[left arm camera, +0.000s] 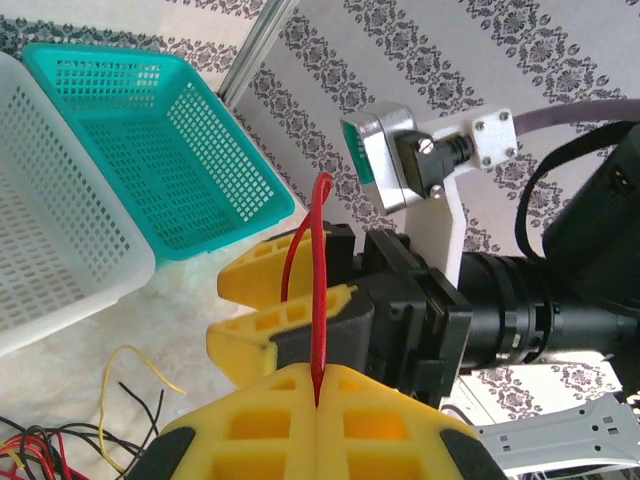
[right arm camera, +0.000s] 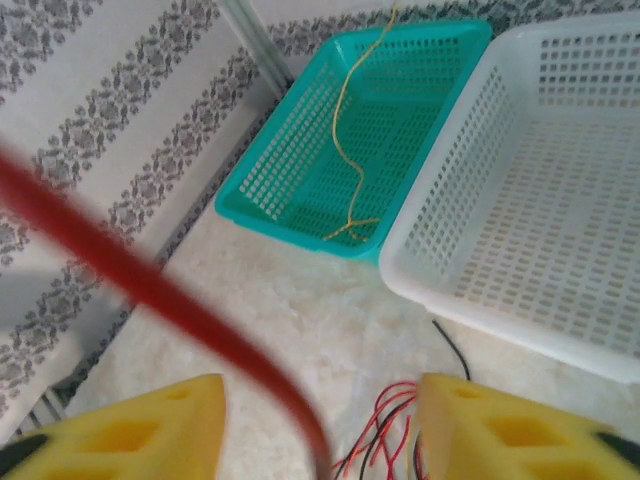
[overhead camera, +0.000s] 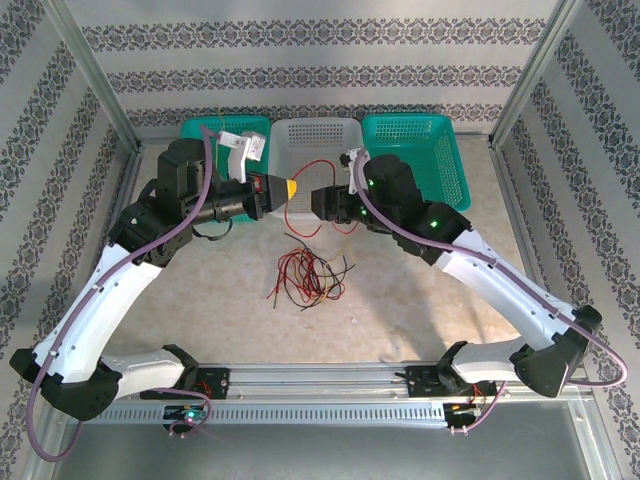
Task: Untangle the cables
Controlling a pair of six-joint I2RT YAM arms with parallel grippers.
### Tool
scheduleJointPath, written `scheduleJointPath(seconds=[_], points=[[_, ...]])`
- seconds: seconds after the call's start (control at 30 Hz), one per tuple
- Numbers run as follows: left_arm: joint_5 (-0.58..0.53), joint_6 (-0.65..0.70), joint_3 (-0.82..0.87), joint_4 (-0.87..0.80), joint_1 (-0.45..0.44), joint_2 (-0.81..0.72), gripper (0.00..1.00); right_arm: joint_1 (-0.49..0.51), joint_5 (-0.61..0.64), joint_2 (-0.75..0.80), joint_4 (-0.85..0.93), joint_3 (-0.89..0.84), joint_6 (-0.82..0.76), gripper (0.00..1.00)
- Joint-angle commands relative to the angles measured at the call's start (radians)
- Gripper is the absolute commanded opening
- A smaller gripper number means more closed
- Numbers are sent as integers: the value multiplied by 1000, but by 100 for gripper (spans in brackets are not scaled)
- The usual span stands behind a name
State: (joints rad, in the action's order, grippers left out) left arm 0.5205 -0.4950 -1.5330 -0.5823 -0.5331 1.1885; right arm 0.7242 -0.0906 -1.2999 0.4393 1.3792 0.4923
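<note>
The red cable hangs clear of the tangle, so my left gripper should next carry it outward over the white basket's far part and release it there.
My left gripper is shut on a red cable, pinched between its yellow fingertips. That cable arcs up and over to my right gripper, which faces the left one closely. In the right wrist view the red cable runs blurred between the right gripper's widely parted yellow fingers without being clamped. From the left wrist view the right gripper also stands open. A tangle of red and black cables lies on the table below both grippers. A loose yellow cable lies beside it.
Three baskets stand along the back wall: teal left, white middle, teal right. A yellow cable lies in the teal basket seen from the right wrist. A black cable lies near the white basket.
</note>
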Motion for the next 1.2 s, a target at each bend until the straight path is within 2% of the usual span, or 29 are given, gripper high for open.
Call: scheduleJointPath(seconds=[0.0,0.17,0.33,0.53,0.67,0.77,1.0,1.03,1.07,1.1,1.13,1.17], points=[[3,-11,8,46,19,-26,0,-43,-5,9,-72,-17,52,41],[-16,-27,17,75,42,-46,0,-153,-46,52,-148,-148,174,29],[-5,-24,-15,94,53,-7,0,-239,-86,59,-138,-208,248,24],[-41,5,-73,124,63,90,0,-243,-54,100,-79,-226,223,42],[-195,78,-186,95,79,212,0,-256,24,143,41,-245,199,62],[-241,76,-251,126,108,313,0,-290,-23,199,56,-318,223,64],[-272,38,-371,202,158,556,0,-282,-66,332,64,-464,270,64],[-266,32,-377,216,165,591,6,-275,-69,340,62,-477,275,64],[-263,27,-384,222,168,618,20,-266,-69,345,59,-487,278,64],[-261,23,-393,219,171,646,39,-254,-66,347,58,-494,279,65],[-263,17,-396,212,171,667,50,-239,-60,344,58,-496,279,65],[-267,12,-389,208,172,675,57,-223,-53,337,58,-495,277,65]])
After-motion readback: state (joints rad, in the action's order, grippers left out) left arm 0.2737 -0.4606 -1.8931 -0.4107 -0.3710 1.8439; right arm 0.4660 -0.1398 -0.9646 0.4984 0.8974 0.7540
